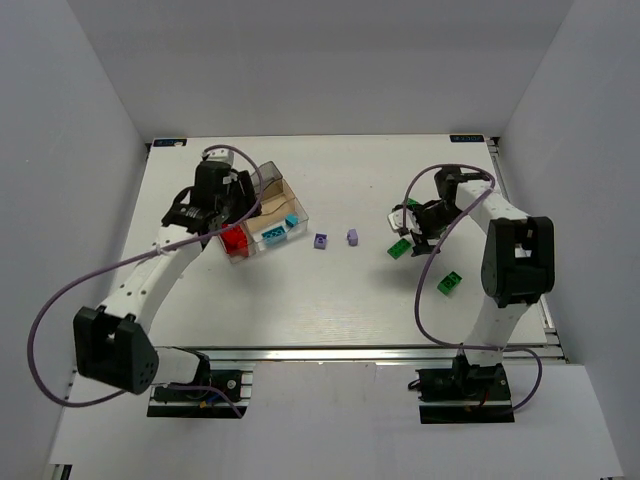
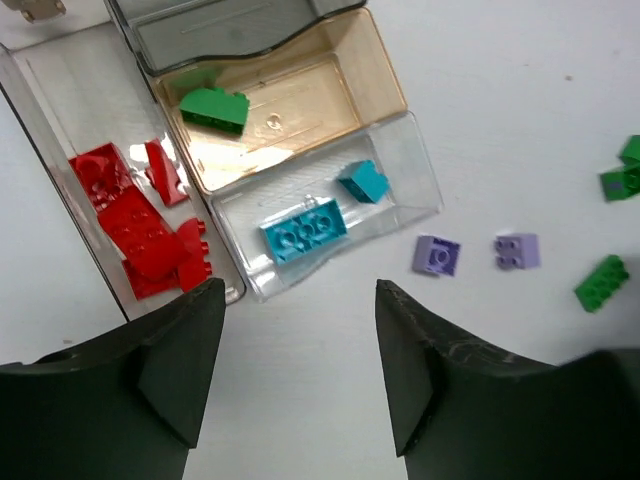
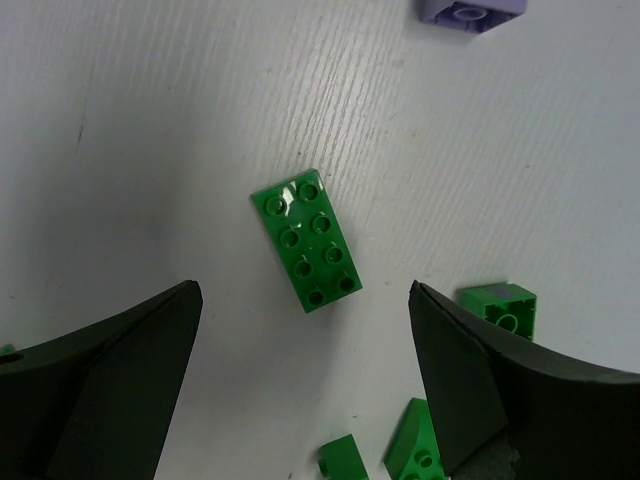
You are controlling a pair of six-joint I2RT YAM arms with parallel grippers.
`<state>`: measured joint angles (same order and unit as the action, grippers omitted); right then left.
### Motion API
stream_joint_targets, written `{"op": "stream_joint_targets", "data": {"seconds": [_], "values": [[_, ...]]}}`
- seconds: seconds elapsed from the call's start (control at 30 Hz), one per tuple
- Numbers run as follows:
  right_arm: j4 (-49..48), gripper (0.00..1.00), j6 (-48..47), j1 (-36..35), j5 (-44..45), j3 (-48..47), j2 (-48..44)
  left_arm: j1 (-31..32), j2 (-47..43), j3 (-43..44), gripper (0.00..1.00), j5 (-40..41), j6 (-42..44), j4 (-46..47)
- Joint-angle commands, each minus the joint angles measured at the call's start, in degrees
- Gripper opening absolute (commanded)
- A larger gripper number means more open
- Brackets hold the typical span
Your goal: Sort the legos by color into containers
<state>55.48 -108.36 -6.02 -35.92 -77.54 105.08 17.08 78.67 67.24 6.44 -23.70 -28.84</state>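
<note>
My right gripper needs to come down and toward the purple bricks next, with its fingers on either side of the long green brick (image 1: pixel 399 248) (image 3: pixel 307 240).
The clear divided box (image 1: pixel 268 205) stands at left centre with an empty smoky compartment. One compartment holds several red bricks (image 2: pixel 140 220), one holds two cyan bricks (image 2: pixel 303 230), and the tan one holds a green brick (image 2: pixel 215 108). Two pale purple bricks (image 1: pixel 321 241) (image 2: pixel 516 250) lie on the table right of the box. My left gripper (image 2: pixel 300 300) is open and empty, hovering at the box's near end (image 1: pixel 222 215). My right gripper (image 3: pixel 305 300) is open and empty above a green two-by-four brick (image 3: pixel 308 240), seen from the top view as (image 1: pixel 399 248).
More small green bricks (image 3: pixel 500 308) lie beside my right fingers. Another green brick (image 1: pixel 450 283) lies nearer the right arm's base. A purple brick (image 3: pixel 470 10) shows at the top edge of the right wrist view. White walls enclose the table (image 1: pixel 330 300).
</note>
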Motion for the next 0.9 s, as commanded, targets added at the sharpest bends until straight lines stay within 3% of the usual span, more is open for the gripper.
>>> {"op": "stream_joint_targets", "data": {"seconds": [0.0,0.27,0.6,0.7,0.73,0.83,0.87], "values": [[1.8,0.89,-9.5,-0.4,3.7,-3.2,2.4,-0.1,-6.7,-3.9,0.72,-3.5,-4.2,-0.2],[5.3,0.88,-12.9,-2.4,6.4,-7.7,8.2,-0.1,-21.1,-15.4,0.73,-3.5,-10.9,-1.8],[4.8,0.76,-12.0,-6.5,10.4,-7.1,11.3,-0.1,-27.6,-17.1,0.73,-0.6,-12.2,-7.5],[4.3,0.62,-9.8,-7.1,11.8,-6.9,11.6,-0.1,-29.0,-17.4,0.73,-0.2,-12.7,-8.7],[4.2,0.51,-9.3,-7.2,12.0,-6.8,11.7,-0.1,-29.3,-17.5,0.73,-0.1,-12.8,-9.0],[2.8,0.34,-8.5,-6.8,13.0,-4.8,10.8,-0.1,-30.8,-18.4,0.73,0.2,-13.6,-9.6],[0.7,0.33,-8.3,-7.0,13.2,-3.8,9.7,-0.1,-31.1,-18.6,0.73,0.2,-13.6,-9.7]]}}
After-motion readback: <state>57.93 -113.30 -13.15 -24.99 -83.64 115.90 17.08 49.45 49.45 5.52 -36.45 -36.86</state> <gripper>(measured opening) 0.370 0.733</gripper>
